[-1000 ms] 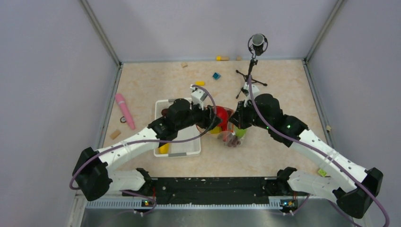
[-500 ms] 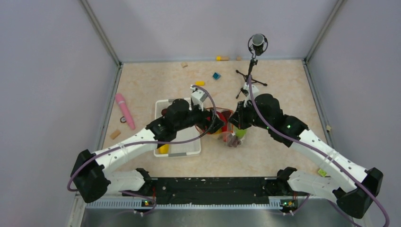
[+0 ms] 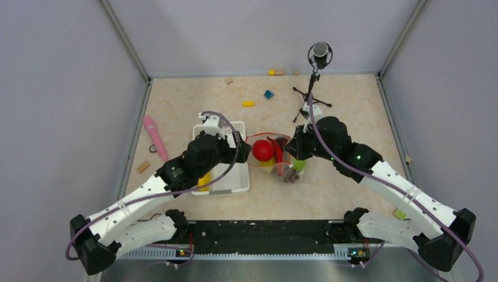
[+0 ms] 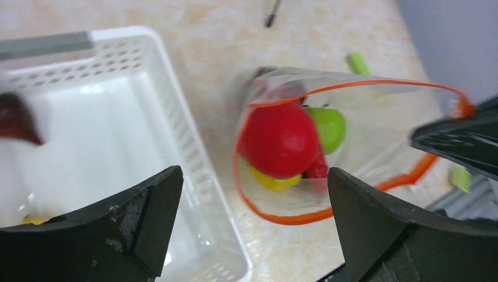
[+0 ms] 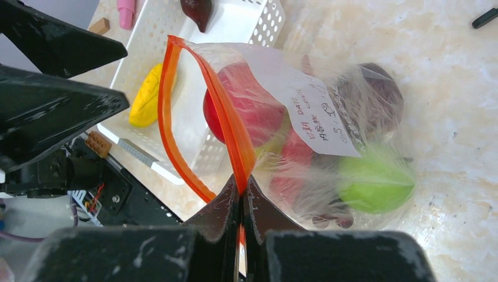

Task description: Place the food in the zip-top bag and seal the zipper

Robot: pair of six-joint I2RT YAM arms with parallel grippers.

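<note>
My left gripper moves to its left in the top view, back and down next, around the middle of the basket's yellow piece (image 3: 204, 181).
The clear zip-top bag (image 3: 281, 158) lies right of the white basket (image 3: 226, 189) with its mouth open. Its orange-red zipper (image 4: 276, 217) forms a loop. Inside are the red apple (image 4: 279, 141), green fruit (image 4: 329, 126), a yellow piece (image 4: 273, 181), a red chili (image 5: 293, 153) and dark grapes (image 5: 370, 97). My right gripper (image 5: 242, 182) is shut on the zipper (image 5: 226, 117) and holds the mouth up; it also shows in the top view (image 3: 290, 154). My left gripper (image 4: 253, 194) is open and empty, above the basket's right wall (image 4: 194, 153). A yellow piece (image 5: 147, 97) and the maroon fruit (image 5: 197, 10) lie in the basket.
A microphone tripod (image 3: 311, 94) stands behind the bag. A pink stick (image 3: 155, 137) lies left of the basket. Small yellow (image 3: 248, 104) and blue (image 3: 269, 94) blocks lie toward the back wall. Walls enclose the table on three sides.
My left gripper has drawn back leftward from over the bag mouth to over the basket, open. The red apple now lies in the bag. The right gripper has not moved.
</note>
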